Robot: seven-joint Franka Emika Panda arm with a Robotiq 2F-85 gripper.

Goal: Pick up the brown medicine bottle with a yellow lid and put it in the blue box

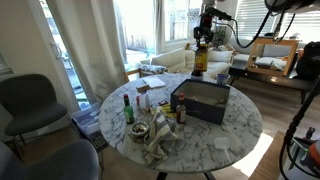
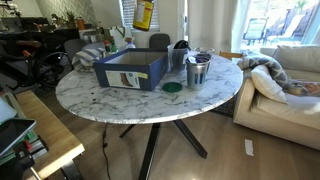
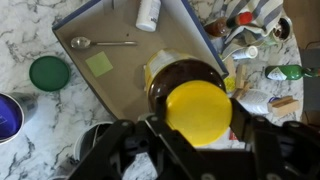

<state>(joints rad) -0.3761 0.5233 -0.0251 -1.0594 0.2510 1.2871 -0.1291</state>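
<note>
The brown medicine bottle is hanging high above the blue box, so next I will move my gripper down and shift it into the box's end by the metal tumblers (image 1: pixel 196 87) (image 3: pixel 138 97).
My gripper (image 3: pixel 198 122) is shut on the brown medicine bottle (image 3: pixel 182 80), its fingers on either side of the yellow lid. In the wrist view the bottle hangs over the near right edge of the blue box (image 3: pixel 70 28). Inside the box lie a spoon, a white bottle and a yellow note. In both exterior views the bottle (image 1: pixel 200 62) (image 2: pixel 144 14) is held high above the table, over the far side of the blue box (image 1: pixel 205 102) (image 2: pixel 130 70). The gripper (image 1: pixel 204 40) is just above it.
A green lid (image 3: pixel 49 72) and a purple cup (image 3: pixel 8 115) lie beside the box. Metal tumblers (image 2: pixel 197 70) stand by its corner. A green bottle with a red cap (image 1: pixel 128 108) and crumpled clutter (image 1: pixel 160 135) are at the table's other end. Chairs and a sofa surround the round marble table (image 2: pixel 215 95).
</note>
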